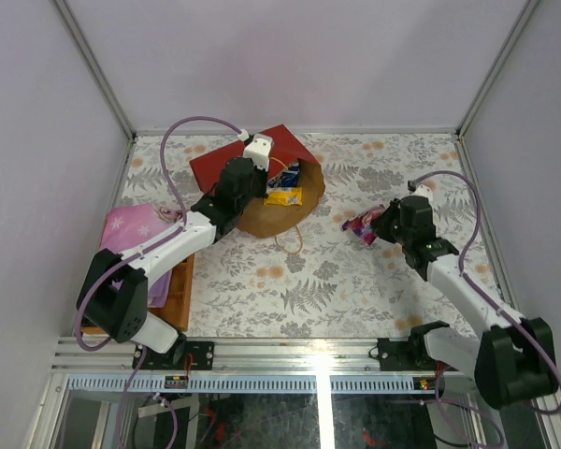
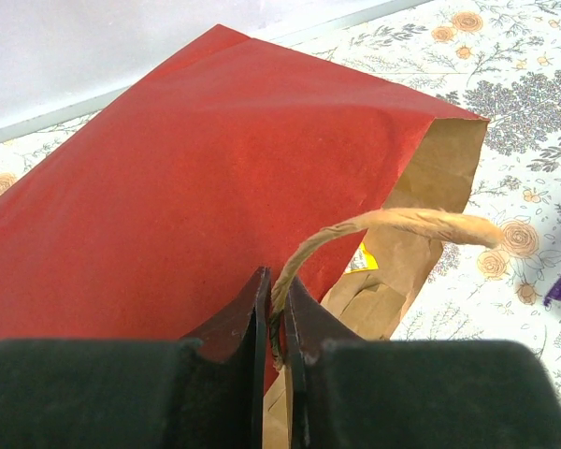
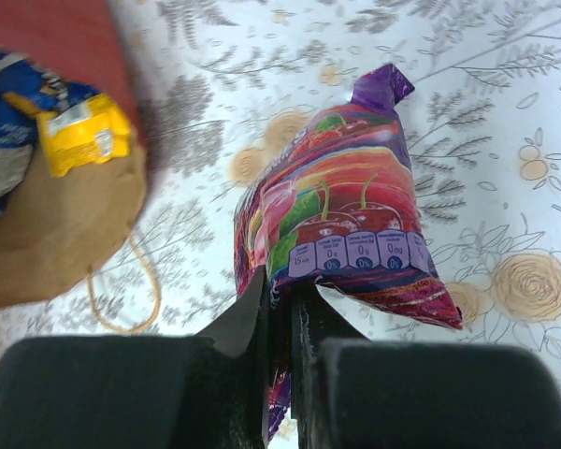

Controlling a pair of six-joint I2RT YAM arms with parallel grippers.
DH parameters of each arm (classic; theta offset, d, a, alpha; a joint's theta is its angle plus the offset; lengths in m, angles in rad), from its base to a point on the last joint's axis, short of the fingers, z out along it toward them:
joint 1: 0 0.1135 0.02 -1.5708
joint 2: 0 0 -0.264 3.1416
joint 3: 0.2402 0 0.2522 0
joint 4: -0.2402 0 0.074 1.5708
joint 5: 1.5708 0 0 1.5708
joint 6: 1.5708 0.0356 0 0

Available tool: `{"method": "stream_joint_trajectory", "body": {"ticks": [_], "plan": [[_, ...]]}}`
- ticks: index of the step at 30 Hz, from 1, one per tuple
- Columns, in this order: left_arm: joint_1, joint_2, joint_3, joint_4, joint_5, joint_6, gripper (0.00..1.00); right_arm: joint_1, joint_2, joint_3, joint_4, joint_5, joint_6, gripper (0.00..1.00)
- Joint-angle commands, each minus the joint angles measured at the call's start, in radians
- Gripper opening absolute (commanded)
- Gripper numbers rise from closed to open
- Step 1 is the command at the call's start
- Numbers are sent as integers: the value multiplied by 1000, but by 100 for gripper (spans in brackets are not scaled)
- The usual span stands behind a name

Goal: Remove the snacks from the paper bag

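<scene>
My right gripper will next move outward and release the cherry-print packet (image 3: pixel 346 215) on the open tablecloth toward the far wall, clear of the paper bag.
The paper bag (image 1: pixel 229 164), red outside and brown inside, lies on its side with its mouth toward the right. A blue Doritos bag (image 1: pixel 282 175) and a yellow packet (image 1: pixel 284 196) show in the mouth. My left gripper (image 2: pixel 277 299) is shut on the bag's tan cord handle (image 2: pixel 383 223), just above the red wall (image 2: pixel 196 168). My right gripper (image 3: pixel 279 299) is shut on the edge of a purple cherry-print packet (image 3: pixel 346 215), held just over the table to the right of the bag (image 1: pixel 360 224). The bag's other handle (image 3: pixel 131 299) lies loose on the tablecloth.
A flat pink-purple item with stars (image 1: pixel 136 229) rests on a wooden tray (image 1: pixel 179 290) at the left near my left arm. White walls close in the flowered table on three sides.
</scene>
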Motion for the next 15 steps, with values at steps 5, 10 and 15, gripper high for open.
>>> {"method": "stream_joint_trajectory", "body": {"ticks": [5, 10, 15], "plan": [[5, -1, 21, 1, 5, -9, 8, -165, 337, 281, 113, -56, 82, 0], [6, 0, 19, 0, 8, -2, 8, -225, 521, 495, 127, 15, 32, 0], [19, -12, -1, 2, 4, 5, 8, -311, 653, 616, 97, -56, 36, 32]]}}
